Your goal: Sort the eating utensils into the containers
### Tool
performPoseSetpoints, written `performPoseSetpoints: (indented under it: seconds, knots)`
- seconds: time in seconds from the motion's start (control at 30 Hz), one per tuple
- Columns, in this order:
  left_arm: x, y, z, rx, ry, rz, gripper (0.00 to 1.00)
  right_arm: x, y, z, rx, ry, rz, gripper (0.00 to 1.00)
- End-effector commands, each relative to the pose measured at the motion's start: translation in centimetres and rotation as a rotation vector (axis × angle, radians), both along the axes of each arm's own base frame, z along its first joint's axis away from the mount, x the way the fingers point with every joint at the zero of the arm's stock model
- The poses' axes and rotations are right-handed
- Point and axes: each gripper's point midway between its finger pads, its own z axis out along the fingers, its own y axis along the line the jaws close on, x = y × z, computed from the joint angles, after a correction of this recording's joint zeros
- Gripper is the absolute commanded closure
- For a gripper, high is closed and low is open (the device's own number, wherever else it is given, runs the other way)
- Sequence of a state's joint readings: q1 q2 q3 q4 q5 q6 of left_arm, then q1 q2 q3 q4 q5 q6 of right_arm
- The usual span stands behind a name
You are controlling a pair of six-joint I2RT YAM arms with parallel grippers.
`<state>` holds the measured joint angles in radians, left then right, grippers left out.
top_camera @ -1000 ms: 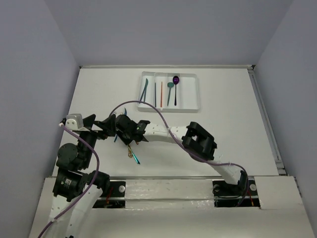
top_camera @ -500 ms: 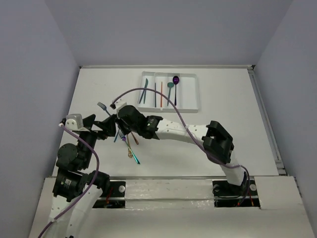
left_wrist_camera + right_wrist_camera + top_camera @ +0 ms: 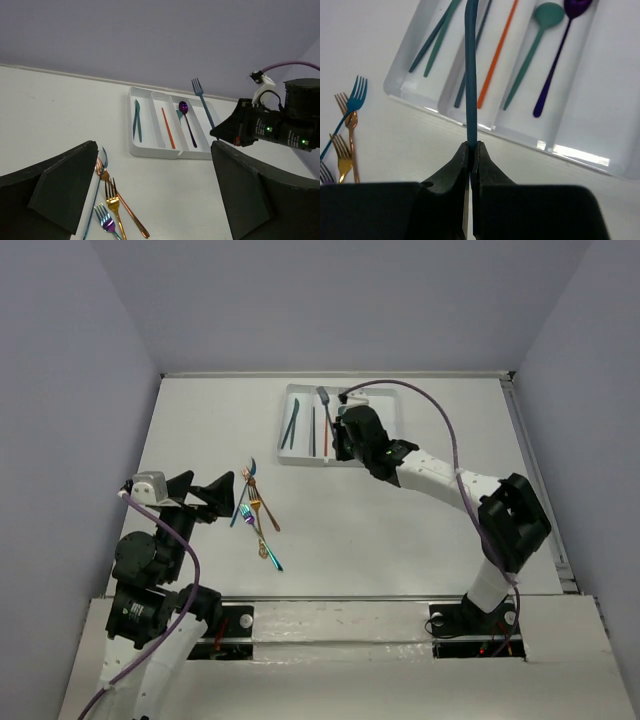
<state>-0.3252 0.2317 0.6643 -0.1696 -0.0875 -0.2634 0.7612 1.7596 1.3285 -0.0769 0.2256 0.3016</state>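
Note:
The blue fork goes in my right gripper past the purple spoon [image 3: 555, 55] and down next, for release in the tray's end section, since only that one is empty.
My right gripper [image 3: 470, 146] is shut on the handle of a blue fork [image 3: 470, 70], which it holds up over the near edge of the white tray [image 3: 400, 432], tines pointing away [image 3: 196, 83]. The tray holds two teal knives [image 3: 432, 42] in its left compartment. An orange stick [image 3: 497, 55] and a dark stick share the second. A teal spoon [image 3: 532, 45] and a purple spoon [image 3: 555, 55] lie in the third. Several forks [image 3: 255, 515] lie loose at the left. My left gripper [image 3: 160, 200] stands open just beside them, holding nothing.
The loose forks are a blue one [image 3: 97, 185], a copper one [image 3: 125, 207], a gold one [image 3: 112, 200] and an iridescent one [image 3: 106, 224], partly crossing. The tray's right compartment [image 3: 610, 90] holds nothing. The right arm [image 3: 440, 470] reaches across the table's middle.
The right arm has lifted the blue fork from the pile at the left and carried it back and to the right, over the tray. The left arm has not moved.

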Motion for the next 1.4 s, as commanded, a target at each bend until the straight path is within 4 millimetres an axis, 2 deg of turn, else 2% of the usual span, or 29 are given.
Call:
performPoseSetpoints:
  seconds: [0.0,0.1,0.13,0.33,0.57,0.9,0.93,0.97,1.0,1.03,1.07,1.23,1.33,1.37]
  knots:
    - [-0.5,0.0,2.0,-0.017,-0.063,-0.012,0.01,2.0,-5.5,1.9,0.066,-0.041,-0.115,1.0]
    - [-0.5,-0.1,1.9,-0.016,-0.062,-0.015,0.01,2.8,-8.5,0.6,0.046,-0.021,-0.166,1.0]
    - [-0.6,-0.1,2.0,-0.018,-0.063,-0.017,0.01,3.5,-10.1,0.5,0.047,-0.017,-0.198,1.0]
    - [-0.6,-0.2,2.0,-0.018,-0.063,-0.022,0.01,5.3,-14.3,-1.1,0.045,0.027,-0.261,1.0]
    - [-0.6,-0.2,2.0,-0.017,-0.063,-0.023,0.01,6.5,-15.7,-2.4,0.011,0.053,-0.269,1.0]
    - [-0.5,-0.3,1.9,-0.016,-0.062,-0.024,0.01,6.8,-15.9,-2.8,0.019,0.069,-0.252,1.0]
    - [-0.5,-0.3,1.9,-0.017,-0.062,-0.026,0.01,7.1,-16.1,-2.7,0.027,0.073,-0.252,1.0]
    - [-0.5,-0.3,1.9,-0.016,-0.062,-0.026,0.01,7.2,-15.9,-3.6,0.019,0.097,-0.246,1.0]
    - [-0.5,-0.3,1.9,-0.017,-0.06,-0.026,0.01,7.9,-16.1,-3.2,0.026,0.092,-0.253,1.0]
    - [-0.5,-0.3,1.9,-0.017,-0.06,-0.026,0.01,8.0,-16.0,-4.1,0.019,0.11,-0.25,1.0]
    - [-0.5,-0.3,1.9,-0.017,-0.062,-0.025,0.01,8.2,-15.9,-3.7,0.023,0.106,-0.247,1.0]
    - [-0.5,-0.3,1.9,-0.015,-0.059,-0.023,0.01,9.4,-15.9,-4.9,0.015,0.129,-0.258,1.0]
    - [-0.4,-0.3,1.9,-0.015,-0.058,-0.024,0.01,10.1,-16.3,-5.7,0.006,0.146,-0.269,0.95]
    - [-0.4,-0.3,1.9,-0.015,-0.058,-0.024,0.01,10.6,-16.7,-5.4,0.006,0.144,-0.279,0.93]
